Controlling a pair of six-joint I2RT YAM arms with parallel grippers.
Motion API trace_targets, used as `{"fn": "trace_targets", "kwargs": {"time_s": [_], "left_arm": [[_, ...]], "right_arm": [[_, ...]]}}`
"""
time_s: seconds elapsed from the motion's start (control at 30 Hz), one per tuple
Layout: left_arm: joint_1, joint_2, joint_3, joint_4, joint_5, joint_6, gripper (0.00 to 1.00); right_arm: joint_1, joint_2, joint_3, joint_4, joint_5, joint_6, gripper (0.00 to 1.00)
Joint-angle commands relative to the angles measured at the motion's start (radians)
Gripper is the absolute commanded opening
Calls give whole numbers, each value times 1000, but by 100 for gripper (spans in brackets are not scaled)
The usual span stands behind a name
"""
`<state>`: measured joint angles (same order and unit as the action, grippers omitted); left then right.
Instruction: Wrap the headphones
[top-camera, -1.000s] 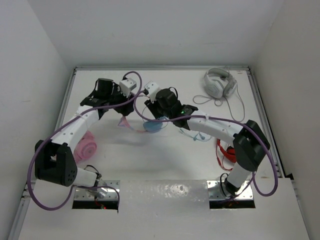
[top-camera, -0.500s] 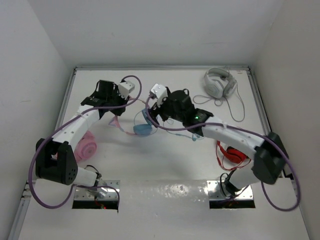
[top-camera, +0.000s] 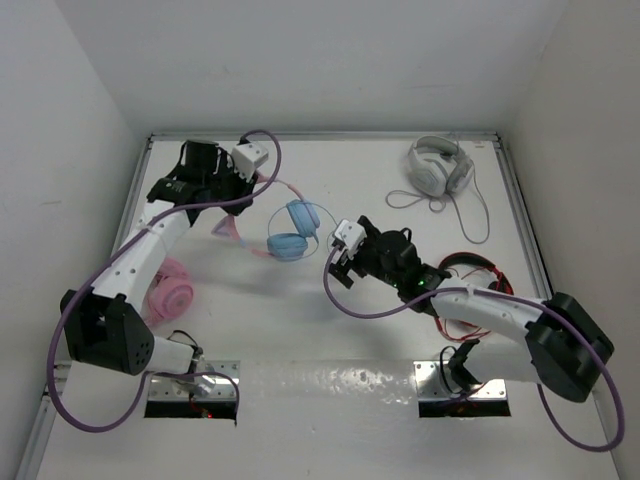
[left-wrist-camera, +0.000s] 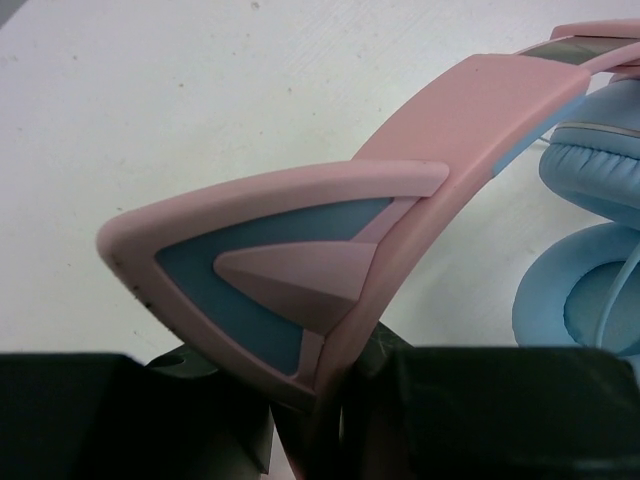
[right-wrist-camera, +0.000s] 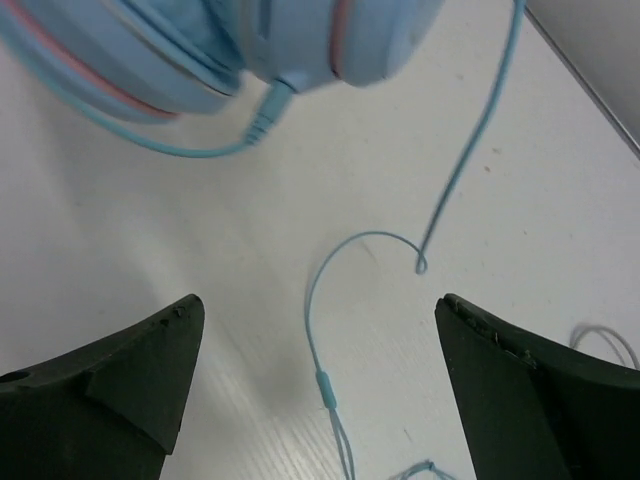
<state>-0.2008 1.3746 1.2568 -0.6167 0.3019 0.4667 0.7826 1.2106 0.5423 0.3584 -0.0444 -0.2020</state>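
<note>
My right gripper will move away from my base next, beside the ear cups, to close on the raised part of pale blue cable (top-camera: 332, 216).
The headphones have light-blue ear cups (top-camera: 292, 231) hanging side by side above the table and a thin pink headband (left-wrist-camera: 480, 110) with a cat ear (left-wrist-camera: 270, 270). My left gripper (top-camera: 231, 190) is shut on the headband beside the cat ear (left-wrist-camera: 335, 400) and holds it up at the back left. The cups also show in the right wrist view (right-wrist-camera: 330, 40). Their pale blue cable (right-wrist-camera: 322, 300) runs from one cup and lies loose on the table. My right gripper (top-camera: 338, 268) is open and empty, just right of the cups, with the cable lying below its spread fingers (right-wrist-camera: 318, 375).
A white pair of headphones (top-camera: 438, 165) lies at the back right with its cable trailing. An all-pink pair (top-camera: 168, 291) lies at the left, under my left arm. A red pair (top-camera: 470, 292) lies at the right near my right arm. White walls enclose the table.
My right gripper has pulled away from the ear cups, toward the near right, and is now low over the cable. My left gripper has shifted back-left with the headband.
</note>
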Motion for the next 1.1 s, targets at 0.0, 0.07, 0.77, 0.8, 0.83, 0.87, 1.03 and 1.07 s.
{"fn": "trace_targets", "kwargs": {"time_s": [0.0,0.07,0.77,0.8,0.83,0.87,1.03,1.07], "left_arm": [[6,-45,33,-6,69,-17,0],[6,-57,24,-12,82,-13,0],[-21,-45,-2,-104,126,89,0],[-28,-45,-5,-103,132,89,0],[-35,-48,-8,-100,137,89,0],[-41,-48,-10,-101,158,90,0],[-49,-57,30,-162,291,118,0],[-51,-62,38,-176,310,124,0]], "right_arm": [[-8,35,-2,232,128,-1,96],[-13,55,11,249,195,0,93],[-91,98,354,202,164,-34,0],[-91,98,390,192,158,-33,0],[-92,136,427,186,156,-34,0],[-94,159,493,179,156,-36,0],[-152,366,708,88,137,62,0],[-166,392,766,82,127,88,0]]}}
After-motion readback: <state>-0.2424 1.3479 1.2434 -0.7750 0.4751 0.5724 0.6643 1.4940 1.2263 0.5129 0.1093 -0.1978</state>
